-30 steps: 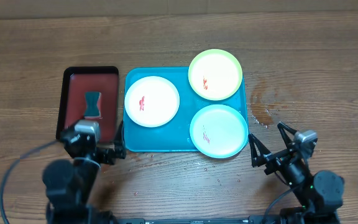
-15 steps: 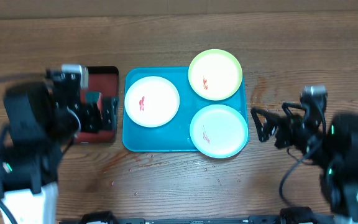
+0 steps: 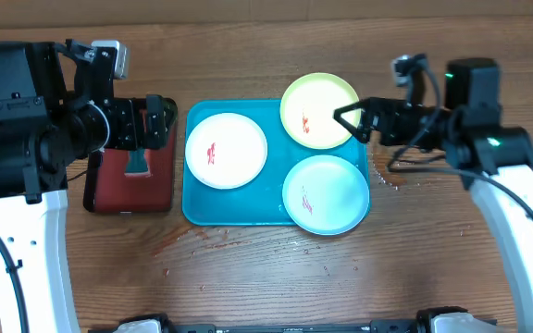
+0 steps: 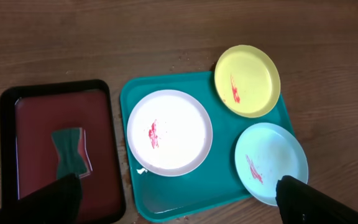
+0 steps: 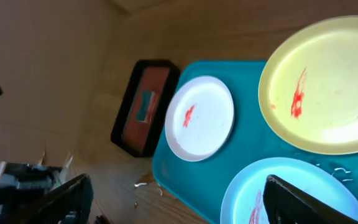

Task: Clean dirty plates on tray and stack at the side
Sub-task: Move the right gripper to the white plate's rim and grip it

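Observation:
Next I will move my left gripper down and to the left in its wrist view, onto the teal sponge's middle, because the tray's plates carry red smears.
The turquoise tray holds three plates, each with a red smear: a white plate at left, a pale yellow-green plate at back right, a mint-aqua plate at front right. They also show in the left wrist view: tray, white plate, yellow plate, aqua plate; and in the right wrist view: white plate, yellow plate, aqua plate. My left gripper is open and empty, high above the red tray's right edge. My right gripper is open and empty above the yellow plate's right rim.
A dark red tray with a black rim lies left of the turquoise tray, with a small teal sponge in it; it also shows in the left wrist view. Water drops lie on the wood right of the tray.
Both arms have risen from the table's front edge and reached back: the left over the red tray, the right over the yellow plate. The plates have not moved.

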You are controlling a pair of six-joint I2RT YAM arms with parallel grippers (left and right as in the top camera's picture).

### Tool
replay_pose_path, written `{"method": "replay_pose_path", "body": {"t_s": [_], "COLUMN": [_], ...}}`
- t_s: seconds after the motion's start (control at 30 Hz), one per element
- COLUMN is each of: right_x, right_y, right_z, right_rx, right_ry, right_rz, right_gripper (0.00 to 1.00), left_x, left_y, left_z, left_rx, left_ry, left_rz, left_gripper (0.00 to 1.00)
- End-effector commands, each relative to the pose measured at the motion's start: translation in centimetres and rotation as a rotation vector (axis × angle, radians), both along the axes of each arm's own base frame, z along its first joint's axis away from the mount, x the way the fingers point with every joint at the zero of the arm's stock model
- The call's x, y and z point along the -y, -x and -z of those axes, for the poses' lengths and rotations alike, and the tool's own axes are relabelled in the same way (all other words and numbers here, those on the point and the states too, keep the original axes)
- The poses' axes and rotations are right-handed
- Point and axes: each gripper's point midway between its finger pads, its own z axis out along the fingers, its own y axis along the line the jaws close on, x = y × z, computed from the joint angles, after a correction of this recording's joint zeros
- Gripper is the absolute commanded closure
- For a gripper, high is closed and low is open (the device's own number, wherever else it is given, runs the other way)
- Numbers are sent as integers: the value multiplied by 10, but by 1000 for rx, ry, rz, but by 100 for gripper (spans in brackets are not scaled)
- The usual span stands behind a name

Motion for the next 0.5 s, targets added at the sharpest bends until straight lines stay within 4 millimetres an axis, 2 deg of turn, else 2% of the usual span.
{"method": "replay_pose_path", "body": {"t_s": [0.0,0.1,0.2,0.37,0.47], "right_x": [-20,-39,-58,-82,-93], "right_y": [-14,-25,-33,-54,-64], "right_z": [23,48,65,97,120], "right_rx": [-75,-123,-141,-184,-198], "right_ry": [58,147,234,408,476], "right_rz": [63,128,152,163,166], "right_gripper": [16,19,22,26,35], "left_x": [-2,-21,-42,-52,-59], "left_y": [-2,-4,-6,-14,-23], "left_z": [-7,0,9,30,43], "left_rx": [32,5,-46,-124,-162], "left_ry": [-38,-114,-162,-194,-227], "left_rz": [11,-78,-205,-244,-263], "left_gripper": [0,0,0,0,0]}}
